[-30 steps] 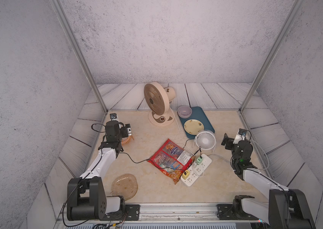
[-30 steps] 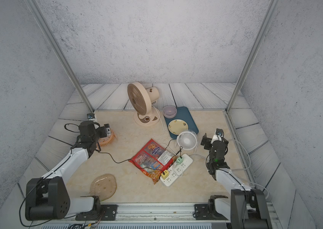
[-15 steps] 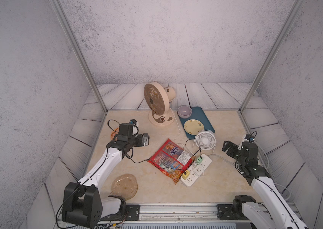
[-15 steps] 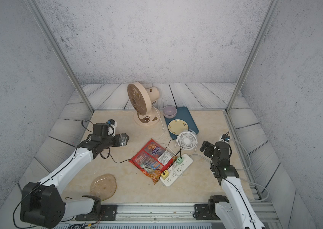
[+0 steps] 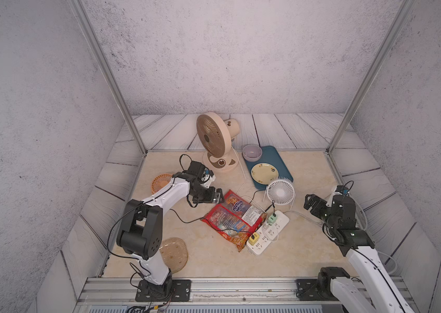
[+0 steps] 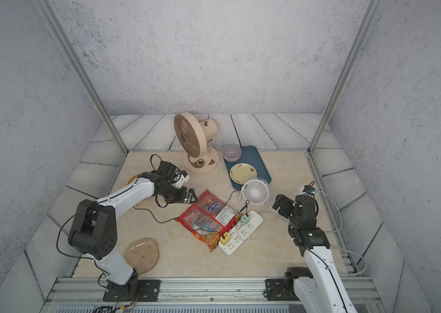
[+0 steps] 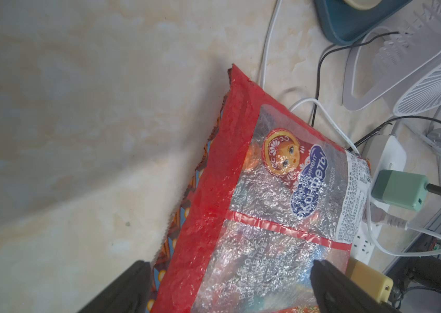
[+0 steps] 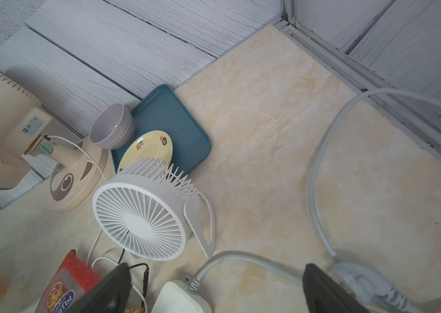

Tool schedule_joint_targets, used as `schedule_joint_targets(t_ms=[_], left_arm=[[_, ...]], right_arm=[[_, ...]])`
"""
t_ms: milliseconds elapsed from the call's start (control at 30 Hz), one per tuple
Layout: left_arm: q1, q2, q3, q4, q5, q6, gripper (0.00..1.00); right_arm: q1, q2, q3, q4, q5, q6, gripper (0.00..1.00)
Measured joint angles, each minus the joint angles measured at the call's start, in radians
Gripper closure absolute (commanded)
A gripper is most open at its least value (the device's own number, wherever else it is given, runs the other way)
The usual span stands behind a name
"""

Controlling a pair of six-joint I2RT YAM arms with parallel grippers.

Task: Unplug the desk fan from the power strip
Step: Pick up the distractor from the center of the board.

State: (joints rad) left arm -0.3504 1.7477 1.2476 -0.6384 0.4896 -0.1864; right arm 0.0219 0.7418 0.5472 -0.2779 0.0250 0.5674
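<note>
The left gripper will next go down and close on the bag's red edge (image 5: pixel 217 206) that runs from the bag's far corner, because the bag is lying close against the power strip (image 5: pixel 268 233) and its plugs.
The white power strip (image 5: pixel 268 233) (image 6: pixel 242 232) lies right of centre, its cable end showing in the wrist views (image 7: pixel 388 157) (image 8: pixel 178 298). A green adapter (image 5: pixel 271 219) (image 7: pixel 395 189), a white plug and a yellow adapter (image 5: pixel 253 239) (image 7: pixel 368 279) sit in it. Two desk fans stand behind: a beige one (image 5: pixel 214 143) with a white cord, and a small white one (image 5: pixel 280 192) (image 8: pixel 140 219) with a black cable to the green adapter. My left gripper (image 5: pixel 218 196) (image 7: pixel 230 273) hovers open over the snack bag. My right gripper (image 5: pixel 311 202) (image 8: pixel 216 273) is open, right of the strip.
A red snack bag (image 5: pixel 233 219) lies against the strip's left side. A blue tray (image 5: pixel 271 154) holds a bowl (image 5: pixel 252 152) and a plate (image 5: pixel 264 172). An orange disc (image 5: pixel 159 183) and a brown dish (image 5: pixel 173 250) lie left. A thick grey cable (image 8: pixel 319 168) loops right.
My left arm swung from the left edge in toward the snack bag. My right arm drew back a little, its gripper shifting slightly to the right. Both grippers stayed open.
</note>
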Motion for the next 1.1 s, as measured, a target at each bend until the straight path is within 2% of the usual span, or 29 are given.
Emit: schedule_joint_targets(t_ms=[267,333,367,500,600,800,900,1100], left_arm=[[-0.013,0.137,0.060,-0.068,0.028,0.021,0.00],[-0.016,0.164,0.073,-0.072,0.021,0.025,0.05],[-0.018,0.177,0.080,-0.072,0.014,0.029,0.08],[-0.027,0.225,0.107,-0.084,0.000,0.053,0.35],[-0.036,0.257,0.122,-0.093,-0.002,0.066,0.48],[-0.039,0.265,0.139,-0.113,-0.002,0.080,0.86],[-0.039,0.263,0.151,-0.116,0.015,0.082,1.00],[-0.045,0.201,0.147,-0.117,0.016,0.077,1.00]], right_arm=[[0.000,-0.005,0.000,-0.004,0.000,-0.002,0.01],[0.000,-0.008,0.000,-0.004,0.000,-0.003,0.01],[0.000,-0.008,0.000,-0.004,0.000,-0.003,0.01],[0.000,-0.008,0.000,-0.003,0.000,-0.005,0.01],[0.000,-0.008,0.000,-0.003,0.001,-0.010,0.01],[0.000,-0.006,0.000,0.006,0.006,-0.019,0.01],[0.000,0.001,0.000,0.013,0.011,-0.023,0.01],[0.000,0.013,0.000,0.027,0.021,-0.029,0.01]])
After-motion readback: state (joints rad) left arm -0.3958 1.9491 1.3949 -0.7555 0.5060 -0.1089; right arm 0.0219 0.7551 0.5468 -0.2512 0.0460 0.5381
